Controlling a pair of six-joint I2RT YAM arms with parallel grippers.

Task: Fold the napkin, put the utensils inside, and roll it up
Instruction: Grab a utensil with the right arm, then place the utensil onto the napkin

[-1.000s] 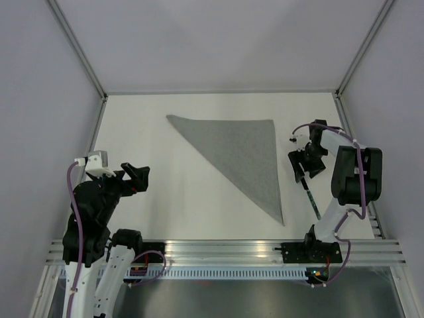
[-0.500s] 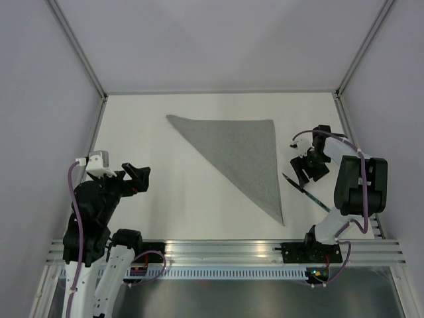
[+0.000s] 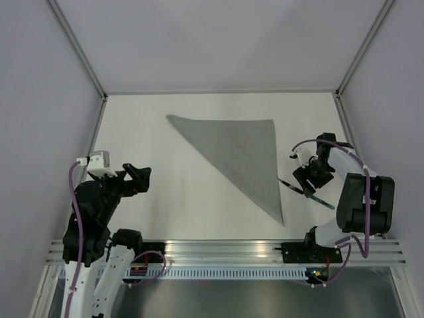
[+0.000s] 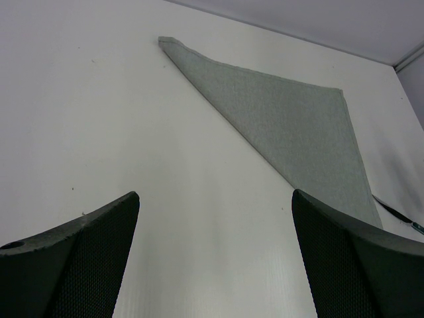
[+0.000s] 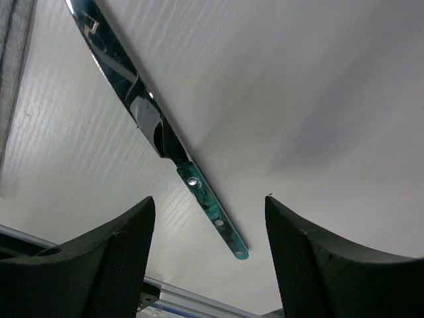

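The middle of the knife's teal handle (image 3: 322,201) (image 5: 215,216) gets my right gripper next, which moves down and closes its fingers there, since that handle lies on the tabletop below it.
The grey napkin (image 3: 242,149) lies flat on the white table, folded into a triangle. It also shows in the left wrist view (image 4: 291,126). One utensil, a knife (image 3: 326,202) with a shiny blade and a teal handle, lies on the table just right of the napkin. My right gripper (image 3: 311,177) is open right above the knife. In the right wrist view the knife (image 5: 159,126) runs diagonally, and its handle end lies between the spread fingers of the gripper (image 5: 209,265), untouched. My left gripper (image 3: 137,175) is open and empty, raised over the table's left side (image 4: 215,265). No other utensil shows.
The napkin's edge (image 5: 13,40) is at the far left of the right wrist view. An aluminium rail (image 3: 225,248) runs along the near edge. Grey walls and frame posts (image 3: 351,66) close in the table on three sides.
My right gripper has moved toward the near edge. The knife has swung from nearly lengthwise to lying more crosswise, its blade tip closer to the napkin. The left arm has not moved.
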